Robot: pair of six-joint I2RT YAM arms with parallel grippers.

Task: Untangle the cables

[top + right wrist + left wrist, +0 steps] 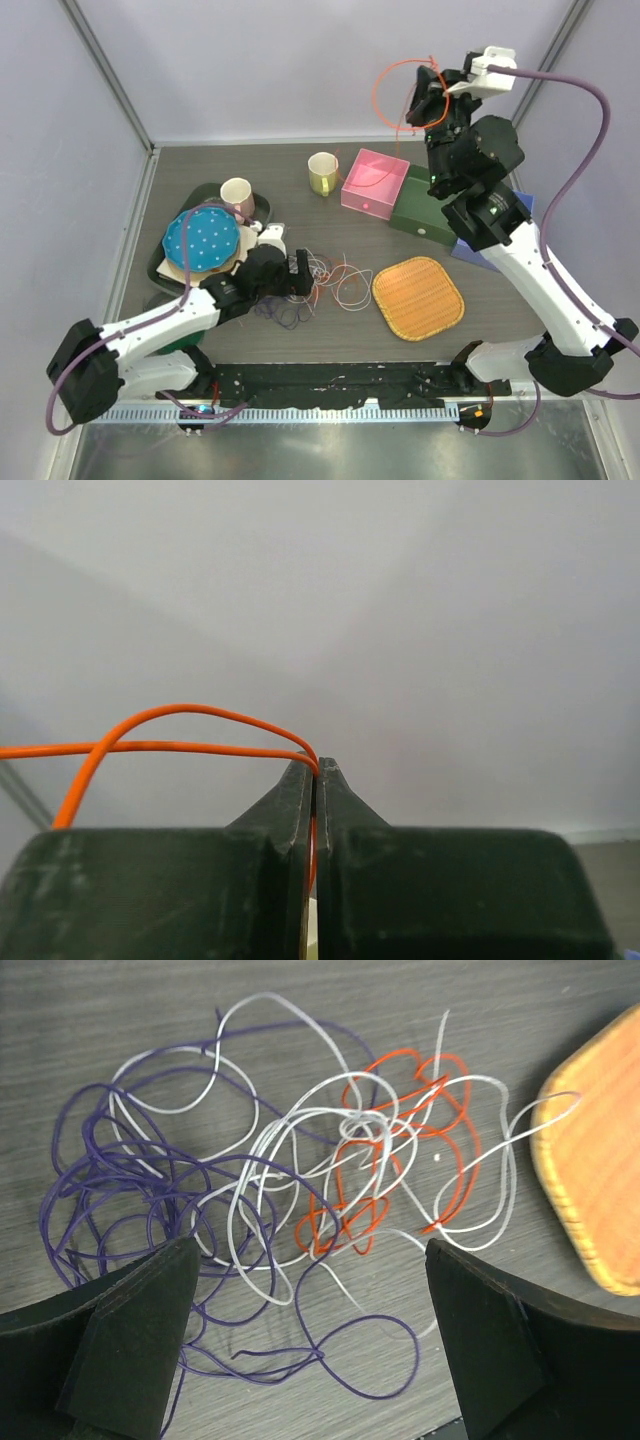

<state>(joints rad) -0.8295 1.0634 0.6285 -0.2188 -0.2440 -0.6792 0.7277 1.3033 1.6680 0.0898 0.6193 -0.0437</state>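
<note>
My right gripper swings past the green box next, tilts down and lowers over the blue box, as the orange cable hangs clear of the tangle.
A tangle of thin cables [322, 283] lies on the table left of centre. In the left wrist view it shows purple loops [100, 1185], white loops [268, 1150] and orange-red loops [400, 1135], all intertwined. My left gripper [300, 272] hovers low over the tangle's near side, open and empty, its jaws [311, 1255] wide apart around a purple loop. My right gripper [432, 95] is raised high at the back right, shut on an orange cable [375, 95] that loops out to its left. In the right wrist view the cable [180, 716] is pinched at the fingertips [316, 765].
A woven orange mat [418, 297] lies right of the tangle and shows in the left wrist view [600, 1160]. A pink box [362, 207] and a green box [425, 220] stand at the back. A yellowish cup [322, 172] stands beside the pink box, and a cream cup [237, 195] and a blue dotted plate [200, 240] stand at the left.
</note>
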